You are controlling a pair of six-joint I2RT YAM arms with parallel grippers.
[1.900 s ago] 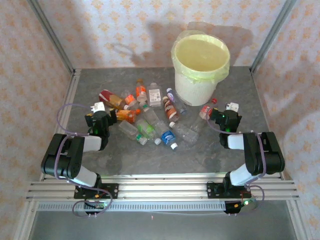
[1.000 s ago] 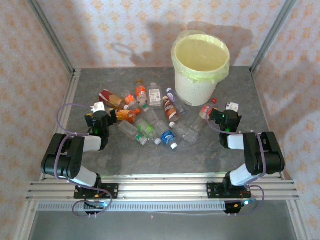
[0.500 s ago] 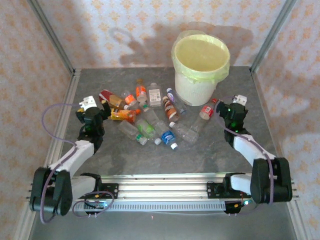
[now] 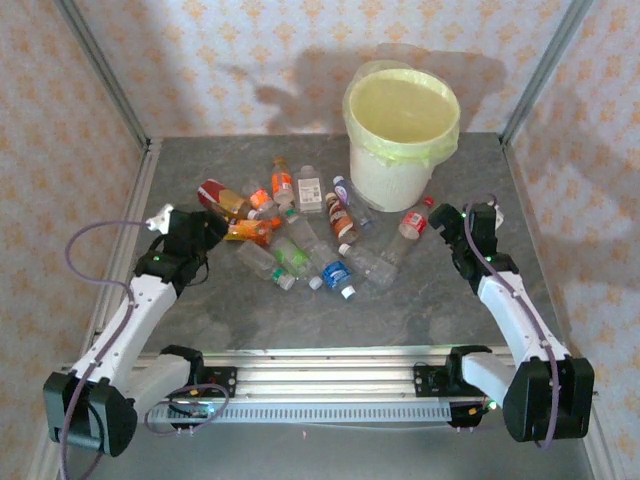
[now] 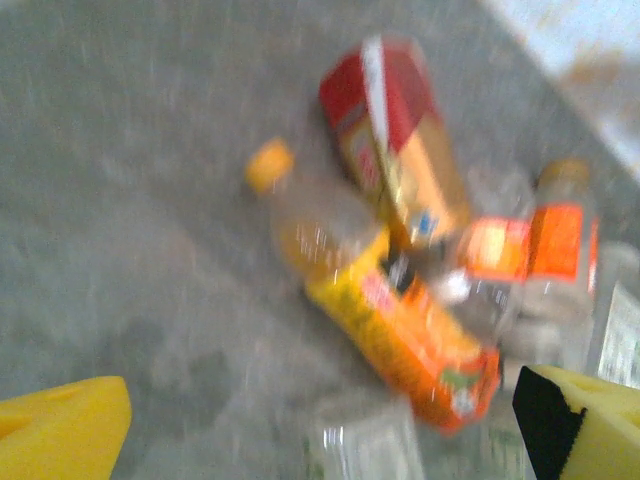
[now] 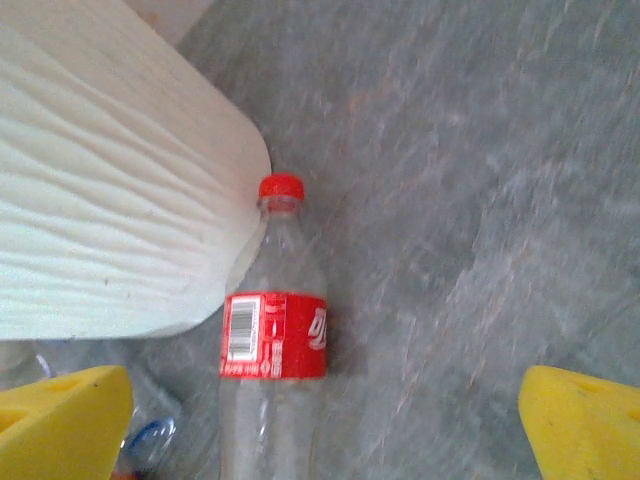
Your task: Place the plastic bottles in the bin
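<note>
The left gripper moves down toward the heap to the clear bottle next, onto its uncovered blunt end (image 4: 249, 254). That bottle lies below on the bar side of the orange-labelled bottle.
Several plastic bottles (image 4: 300, 232) lie in a heap mid-table, in front of the bin (image 4: 402, 125), a cream bucket with a yellow-green liner. My left gripper (image 4: 207, 226) hovers open at the heap's left edge. In the left wrist view, the left gripper (image 5: 320, 445) faces an orange-labelled bottle (image 5: 405, 325) with an orange cap; a red-labelled bottle (image 5: 390, 130) lies beyond. My right gripper (image 4: 441, 222) is open beside a clear red-labelled bottle (image 4: 412, 222) at the bin's foot. In the right wrist view, the right gripper (image 6: 320, 435) looks down on that red-capped bottle (image 6: 273, 345) lying against the bin wall (image 6: 100, 210).
Patterned walls and metal posts (image 4: 100, 70) close in the grey table (image 4: 250, 310) at the back and sides. A metal rail (image 4: 320, 375) runs along the near edge. Open floor lies to the right of the red-labelled bottle (image 6: 480, 220).
Both arms have unfolded from a hunched pose and stretched forward, with the wrists now higher above the bottles. The bottles and bin have not moved. Both grippers stayed open.
</note>
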